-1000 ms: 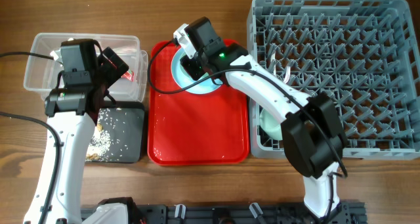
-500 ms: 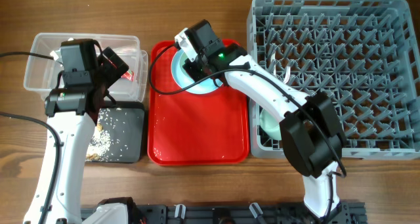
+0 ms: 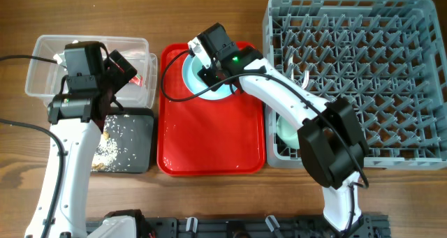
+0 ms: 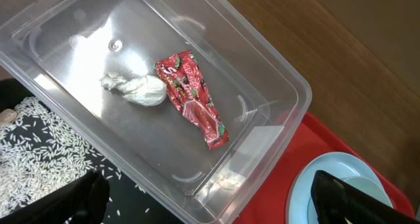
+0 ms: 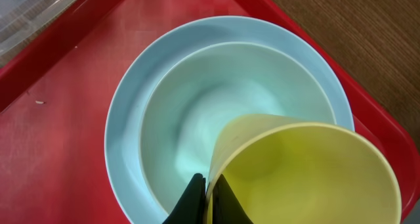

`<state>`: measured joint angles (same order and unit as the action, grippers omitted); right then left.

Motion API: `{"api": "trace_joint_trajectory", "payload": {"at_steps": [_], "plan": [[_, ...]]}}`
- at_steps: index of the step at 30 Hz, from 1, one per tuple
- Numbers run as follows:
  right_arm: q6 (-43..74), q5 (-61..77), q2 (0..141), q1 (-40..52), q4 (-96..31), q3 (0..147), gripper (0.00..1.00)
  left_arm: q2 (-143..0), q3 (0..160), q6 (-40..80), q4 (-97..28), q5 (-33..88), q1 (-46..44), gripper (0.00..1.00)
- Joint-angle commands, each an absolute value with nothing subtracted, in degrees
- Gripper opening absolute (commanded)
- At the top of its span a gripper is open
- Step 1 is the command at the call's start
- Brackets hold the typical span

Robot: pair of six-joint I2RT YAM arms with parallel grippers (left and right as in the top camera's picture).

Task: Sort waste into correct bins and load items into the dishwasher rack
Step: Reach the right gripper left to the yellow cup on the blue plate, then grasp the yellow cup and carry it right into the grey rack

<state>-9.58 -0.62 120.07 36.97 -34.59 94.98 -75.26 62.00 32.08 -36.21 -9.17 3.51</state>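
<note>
The cup will be released next over the rack's far tray-side corner (image 3: 304,42), so I raise, swing and tilt my right gripper there, since that lies to its right in the overhead view.
My right gripper (image 5: 211,198) is shut on the rim of the small yellow cup (image 5: 308,171). It holds the cup just above a pale green bowl (image 5: 197,112) that sits in a light blue plate (image 5: 125,132) on the red serving tray (image 5: 59,119). In the overhead view this gripper (image 3: 209,67) is at the tray's far end. My left gripper (image 4: 207,201) is open and empty over the near right corner of the clear tub (image 4: 262,60). The tub holds the red-and-white wrapper (image 4: 193,96) and the white tissue (image 4: 138,89). The grey dishwasher rack (image 3: 363,28) stands at the right.
The black tray (image 3: 136,137), strewn with rice-like scraps (image 3: 112,151), lies in front of the clear tub. A pale dish (image 3: 286,133) stands in the rack's front left corner. A white utensil (image 3: 305,76) lies in the rack behind my right arm.
My right gripper has shifted slightly to the right with the yellow cup. The left arm has not moved.
</note>
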Motion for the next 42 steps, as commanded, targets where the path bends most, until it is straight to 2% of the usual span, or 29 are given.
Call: {"api": "trace_joint_trajectory", "payload": {"at_steps": [1, 9, 12, 17, 21, 28, 37, 42], "plan": [[-10.3, -1.8, 119.7, 36.9, -34.1, 96.4, 0.04, -74.9, 62.7, 32.0, -36.1, -9.7, 3.7, 1.0], [-5.7, 3.2, 104.2, 35.0, -34.2, 99.0, 0.04, -74.9, 62.7, 32.0, -36.1, -9.7, 3.7, 1.0], [-5.4, 11.1, 97.9, 30.6, -36.1, 99.0, 0.04, -74.9, 62.7, 32.0, -36.1, -9.7, 3.7, 1.0], [-4.1, 31.4, 94.9, 18.6, -40.2, 99.0, 0.04, -74.9, 62.7, 32.0, -36.1, -9.7, 3.7, 1.0], [-0.8, 54.6, 98.0, 5.1, -40.8, 96.7, 0.04, -74.9, 62.7, 32.0, -36.1, -9.7, 3.7, 1.0], [-2.9, 79.6, 108.1, -4.8, -41.0, 93.5, 0.04, -74.9, 62.7, 32.0, -36.1, -9.7, 3.7, 1.0], [-6.9, 80.6, 118.2, -8.7, -44.4, 92.2, 0.04, -74.9, 62.7, 32.0, -36.1, -9.7, 3.7, 1.0], [-7.7, 69.6, 118.7, -10.3, -46.1, 92.2, 0.04, -74.9, 62.7, 32.0, -36.1, -9.7, 3.7, 1.0]]}}
